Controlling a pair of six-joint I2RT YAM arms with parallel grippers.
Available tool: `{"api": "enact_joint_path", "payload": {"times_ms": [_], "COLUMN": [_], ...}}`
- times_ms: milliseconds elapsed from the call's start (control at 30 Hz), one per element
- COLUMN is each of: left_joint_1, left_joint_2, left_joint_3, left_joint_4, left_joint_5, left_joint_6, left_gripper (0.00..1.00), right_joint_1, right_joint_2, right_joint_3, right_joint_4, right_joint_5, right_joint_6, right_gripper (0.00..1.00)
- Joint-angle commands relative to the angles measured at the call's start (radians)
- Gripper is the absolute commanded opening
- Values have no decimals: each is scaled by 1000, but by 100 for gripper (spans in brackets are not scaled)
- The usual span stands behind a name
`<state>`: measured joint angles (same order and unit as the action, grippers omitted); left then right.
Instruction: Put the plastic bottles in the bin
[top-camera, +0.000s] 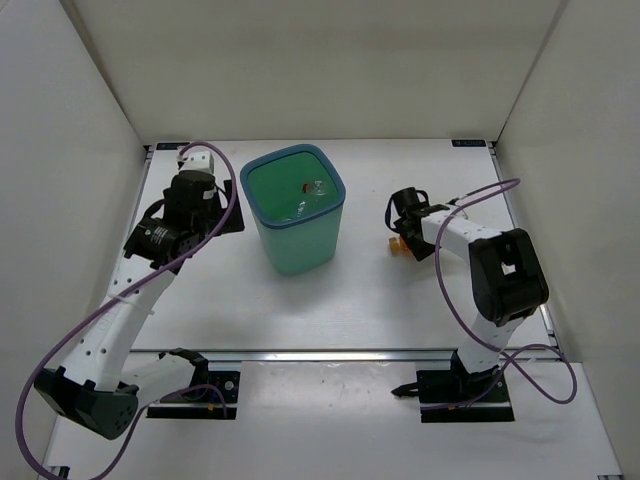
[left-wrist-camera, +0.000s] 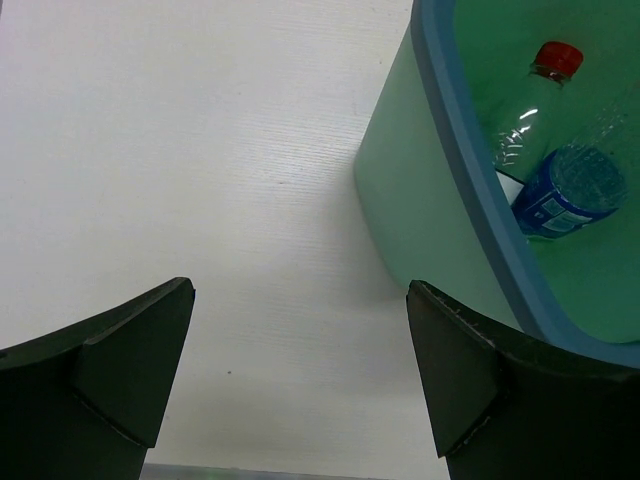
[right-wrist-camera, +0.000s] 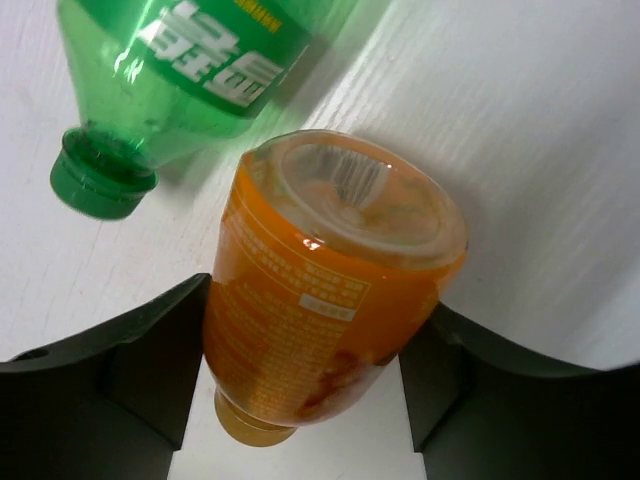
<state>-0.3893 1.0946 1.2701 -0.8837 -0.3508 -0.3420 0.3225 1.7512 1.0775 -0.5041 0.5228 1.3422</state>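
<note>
I will next carry the orange bottle (top-camera: 400, 244) with my right gripper up and to the left in the top view, over the open top of the teal bin, where the other bottles lie.
The teal bin (top-camera: 262, 232) stands at the table's middle; its wall and bluish rim fill the right of the left wrist view (left-wrist-camera: 440, 150). Inside lie a clear bottle with a red cap (left-wrist-camera: 540, 95) and a blue-labelled bottle (left-wrist-camera: 565, 195). My left gripper (top-camera: 200, 185) (left-wrist-camera: 300, 370) is open and empty over bare table, left of the bin. My right gripper (top-camera: 403, 222) (right-wrist-camera: 305, 310) is shut on the orange bottle (right-wrist-camera: 320, 290) (top-camera: 400, 244), its base towards the camera and its cap down. A green bottle (right-wrist-camera: 190, 70) lies on the table just beyond it.
White walls enclose the table on the left, back and right. A metal rail (top-camera: 340, 354) runs along the near edge by the arm bases. Purple cables (top-camera: 480, 200) loop from both arms.
</note>
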Motion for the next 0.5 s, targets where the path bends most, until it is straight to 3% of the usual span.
{"api": "enact_joint_path", "payload": {"times_ms": [0,67,100,267,333,467], "left_joint_1": [10,18,21,32,38,66], "left_joint_2": [5,-4,-4,-4,-10,-36], "left_joint_3": [43,49,51,61,51,-8], "left_joint_4": [-9,-12,-9,-14,-2,2], "left_joint_5": [25,24,23,12,25,100], "left_joint_6": [-8,-8,-8,6,-5,-64], "left_gripper": [99,99,99,99,99,99], "right_joint_1": [29,35,42,93,118,183], "right_joint_2": [-34,-58,-85,-255,-365,-432], "right_joint_3": [-16,-36,-51,-48,-30,88], "right_joint_4": [71,117,125,202,292,536], "right_joint_5": [49,39,17,-49,-75,-104], "right_joint_6": [-84,-133,-155,-334,-478,-835], "right_gripper": [62,47,33,31,30,27]}}
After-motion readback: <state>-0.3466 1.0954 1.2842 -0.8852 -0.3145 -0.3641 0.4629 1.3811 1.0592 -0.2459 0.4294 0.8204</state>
